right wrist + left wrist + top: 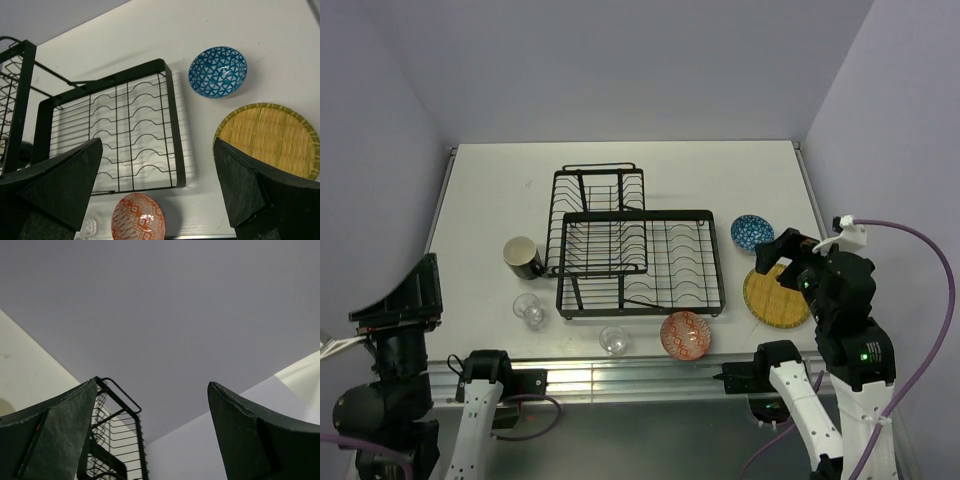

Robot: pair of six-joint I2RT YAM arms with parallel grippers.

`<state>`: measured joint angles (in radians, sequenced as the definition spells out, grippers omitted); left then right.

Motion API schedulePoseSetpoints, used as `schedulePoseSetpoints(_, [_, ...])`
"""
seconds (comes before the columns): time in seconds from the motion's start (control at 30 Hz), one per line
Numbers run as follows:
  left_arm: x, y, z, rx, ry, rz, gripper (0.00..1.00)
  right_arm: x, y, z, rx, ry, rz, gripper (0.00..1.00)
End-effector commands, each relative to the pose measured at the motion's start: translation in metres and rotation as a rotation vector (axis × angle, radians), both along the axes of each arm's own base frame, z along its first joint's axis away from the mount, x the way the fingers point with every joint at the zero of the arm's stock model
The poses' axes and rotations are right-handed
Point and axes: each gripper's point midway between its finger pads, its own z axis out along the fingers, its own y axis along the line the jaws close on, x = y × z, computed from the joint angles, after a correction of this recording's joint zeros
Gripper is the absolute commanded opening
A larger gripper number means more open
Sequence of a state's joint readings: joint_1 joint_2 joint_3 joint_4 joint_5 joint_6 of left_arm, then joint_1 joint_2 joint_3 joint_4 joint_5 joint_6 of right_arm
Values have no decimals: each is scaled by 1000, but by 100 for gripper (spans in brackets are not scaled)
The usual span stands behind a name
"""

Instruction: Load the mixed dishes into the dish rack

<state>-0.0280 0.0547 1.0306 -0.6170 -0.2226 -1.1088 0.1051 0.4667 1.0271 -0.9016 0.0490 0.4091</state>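
The robot's right gripper should move outward past the plate and down onto the blue bowl's rim, which is free on the side away from the rack [640,215].
The dish rack [640,215] stands mid-table, black wire with a smaller raised section at its back left, and holds nothing. Around it lie the black mug [522,257], two clear glass cups [529,308] [614,340], the orange-red bowl [685,334], the blue bowl [752,233] and the yellow plate [775,297]. My right gripper [776,255] hovers open above the plate's back rim. In its wrist view, the right gripper [157,145] frames the rack [170,125], orange-red bowl [138,217], blue bowl [217,71] and plate [270,137]. My left gripper [152,385] is open, raised at the table's left edge.
Lilac walls close in the white table [700,170] at the back and on both sides. A metal rail [620,378] runs along the near edge by the arm bases. The left wrist view shows mostly wall, with a corner of the rack [120,440].
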Motion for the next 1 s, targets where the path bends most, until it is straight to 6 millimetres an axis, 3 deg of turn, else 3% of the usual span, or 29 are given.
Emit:
schedulePoseSetpoints(0.0, [36,-3,-23,122,174,9,99,15,-12,8,2,-41,-85,100])
schedulePoseSetpoints(0.07, [55,-1,-26,147,206,22,99,28,-10,6,10,-39,-90,100])
schedulePoseSetpoints(0.2, [90,3,-41,170,231,55,99,61,-14,-26,17,71,-155,100])
schedulePoseSetpoints(0.27, [108,7,-57,134,301,69,99,78,-25,-37,-8,105,-229,100])
schedulePoseSetpoints(0.33, [128,8,-75,125,384,73,94,99,-30,-61,-33,205,-282,99])
schedulePoseSetpoints(0.37, [135,8,-82,134,414,73,92,108,-34,-58,-42,216,-304,99])
schedulePoseSetpoints(0.4, [140,9,-89,140,446,76,92,122,-35,-74,-54,287,-323,99])
schedulePoseSetpoints(0.47, [150,12,-105,145,512,92,92,139,-38,-82,-51,355,-350,98])
schedulePoseSetpoints(0.57, [158,16,-125,144,632,114,91,154,-37,-81,-13,381,-371,97])
schedulePoseSetpoints(0.6, [161,8,-120,150,657,91,91,159,-36,-88,3,407,-374,97])
schedulePoseSetpoints(0.63, [168,8,-140,166,765,95,91,163,-37,-90,31,413,-388,95])
schedulePoseSetpoints(0.73, [181,-2,-144,185,810,43,87,177,-49,-95,66,450,-455,91])
schedulePoseSetpoints(0.77, [183,-10,-143,187,811,12,87,180,-63,-97,74,481,-497,90])
schedulePoseSetpoints(0.87, [190,-30,-155,210,879,-61,84,180,-76,-103,85,526,-520,88])
schedulePoseSetpoints(0.97, [190,-40,-150,245,903,-103,83,169,-90,-123,69,605,-531,86])
